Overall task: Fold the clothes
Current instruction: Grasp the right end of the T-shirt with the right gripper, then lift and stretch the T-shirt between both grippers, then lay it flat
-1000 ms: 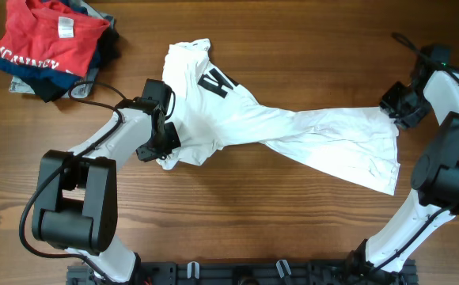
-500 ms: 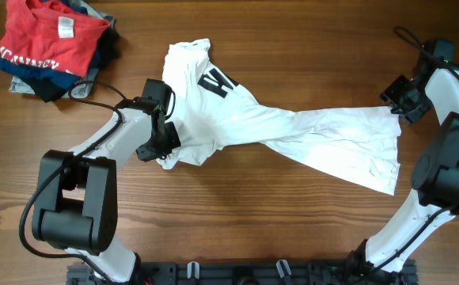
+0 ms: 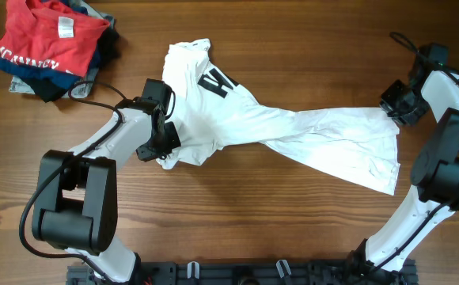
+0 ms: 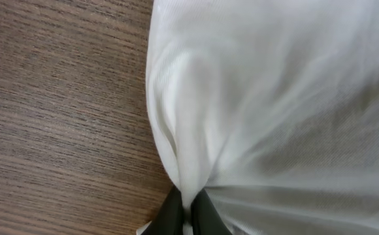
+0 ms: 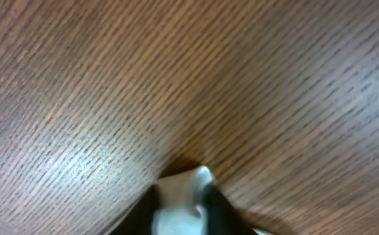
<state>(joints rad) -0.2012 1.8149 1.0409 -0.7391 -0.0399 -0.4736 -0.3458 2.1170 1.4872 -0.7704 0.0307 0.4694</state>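
Observation:
My left gripper lifts, swings outward next, and releases the shirt while still high above the table [image 3: 155, 38] to spread it out, since the shirt is twisted.
A white T-shirt [image 3: 293, 131] with black lettering lies twisted across the middle of the wooden table, stretched between both arms. My left gripper [image 3: 160, 141] is shut on the shirt's left edge; in the left wrist view its fingers [image 4: 189, 210] pinch a fold of white cloth [image 4: 274, 98]. My right gripper [image 3: 396, 108] is closing on the shirt's far right corner; in the right wrist view a small white tip of cloth [image 5: 186, 189] shows between the fingers [image 5: 183, 202], low over the wood.
A stack of folded clothes [image 3: 51, 43], red shirt on top with dark ones under it, sits at the table's far left corner. A black cable runs from the left arm near that stack.
The right gripper shifted slightly up and right half a second ago, then came back, closing on the shirt corner. The left arm and the shirt's left part have not moved.

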